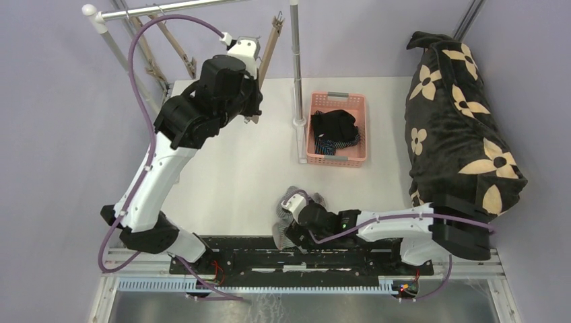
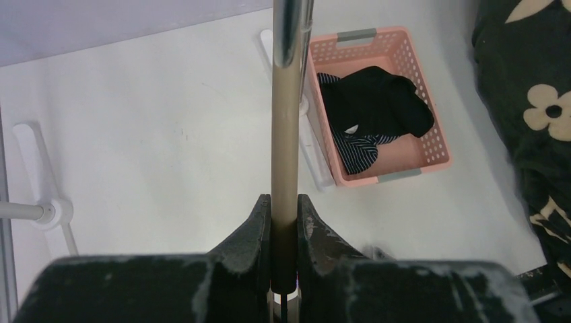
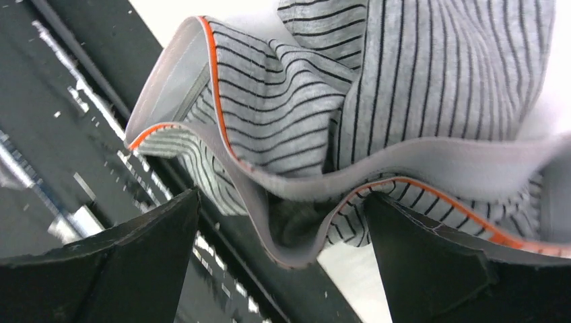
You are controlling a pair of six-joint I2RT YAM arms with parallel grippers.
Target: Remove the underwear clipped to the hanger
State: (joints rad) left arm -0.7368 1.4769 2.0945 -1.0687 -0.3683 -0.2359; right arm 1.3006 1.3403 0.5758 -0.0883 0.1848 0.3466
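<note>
I will next move my right gripper to the left in the top view and close it on the sagging grey waistband point(image 3: 294, 254), because that waistband hangs between its open fingers.
My left gripper point(image 1: 254, 101) point(image 2: 284, 207) is raised at the back left and is shut on the tan bar of the wooden hanger point(image 1: 271, 47) point(image 2: 285, 134). No cloth shows on that bar. The grey-and-white striped underwear point(image 1: 296, 200) point(image 3: 404, 87) lies crumpled at the table's front edge. My right gripper point(image 1: 291, 227) point(image 3: 283, 222) sits low beside it, open. The brief's grey, orange-trimmed waistband sags between the wide-apart fingers without being pinched. A black brief point(image 1: 337, 124) point(image 2: 380, 101) and a navy striped one point(image 2: 357, 149) lie in the pink basket point(image 1: 336, 160) point(image 2: 397, 176).
A metal rack with upright poles point(image 1: 294, 60) and a top rail point(image 1: 168, 8) stands at the back; another wooden hanger point(image 1: 176, 46) hangs there. A large black cushion with tan flowers point(image 1: 458, 121) fills the right side. The black arm base plate point(image 1: 303, 252) runs along the near edge.
</note>
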